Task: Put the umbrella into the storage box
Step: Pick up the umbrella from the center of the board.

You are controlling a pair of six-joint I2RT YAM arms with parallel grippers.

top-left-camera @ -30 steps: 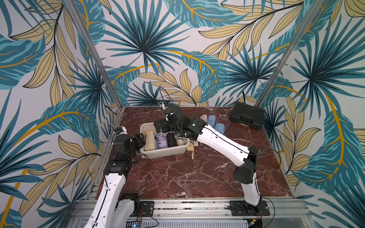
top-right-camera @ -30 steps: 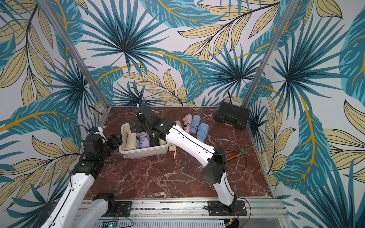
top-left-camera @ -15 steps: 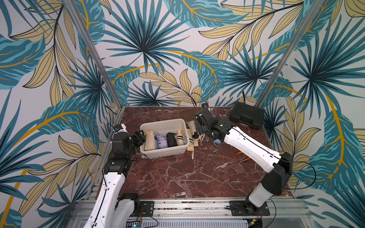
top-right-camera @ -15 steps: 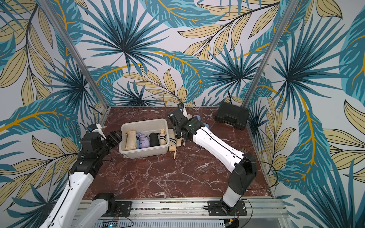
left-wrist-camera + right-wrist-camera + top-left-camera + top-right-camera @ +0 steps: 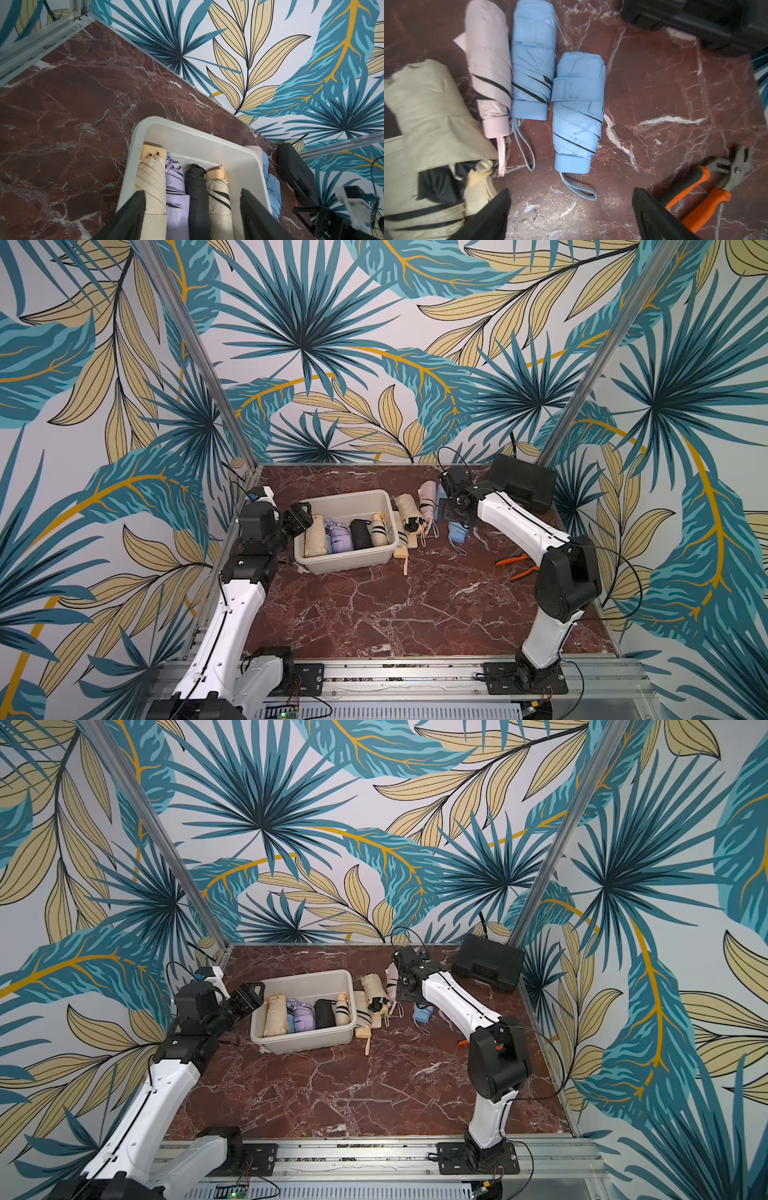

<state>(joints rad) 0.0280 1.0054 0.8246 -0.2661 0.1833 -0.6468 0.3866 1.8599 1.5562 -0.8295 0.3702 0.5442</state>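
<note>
The nearer light blue umbrella below gets my right gripper's open fingers lowered astride its wrapped middle (image 5: 456, 526) (image 5: 577, 123) next. They should then close, since the umbrella will be between them.
The off-white storage box (image 5: 345, 496) (image 5: 307, 1042) (image 5: 207, 138) holds several folded umbrellas side by side: beige (image 5: 149, 176), lavender (image 5: 175, 180), black (image 5: 196, 187) and beige with black stripes (image 5: 218, 191). On the table to the right of the box lie a beige umbrella (image 5: 425, 108), a pink one (image 5: 489, 68) and two light blue ones (image 5: 532, 62) (image 5: 578, 112). My right gripper (image 5: 451, 512) (image 5: 409, 990) (image 5: 571, 190) hovers open above the blue umbrellas, holding nothing. My left gripper (image 5: 300, 519) (image 5: 248, 999) (image 5: 192, 192) is open at the box's left end, also holding nothing.
A flat black case (image 5: 521, 485) (image 5: 695, 18) lies at the back right corner. Orange-handled pliers (image 5: 515, 566) (image 5: 702, 187) lie by the right arm's elbow. Another beige umbrella (image 5: 401, 539) rests against the box's right wall. Patterned walls close in three sides.
My right arm has swung from over the box to the right and now sits above the blue umbrellas. My left gripper has stayed by the box's left end.
</note>
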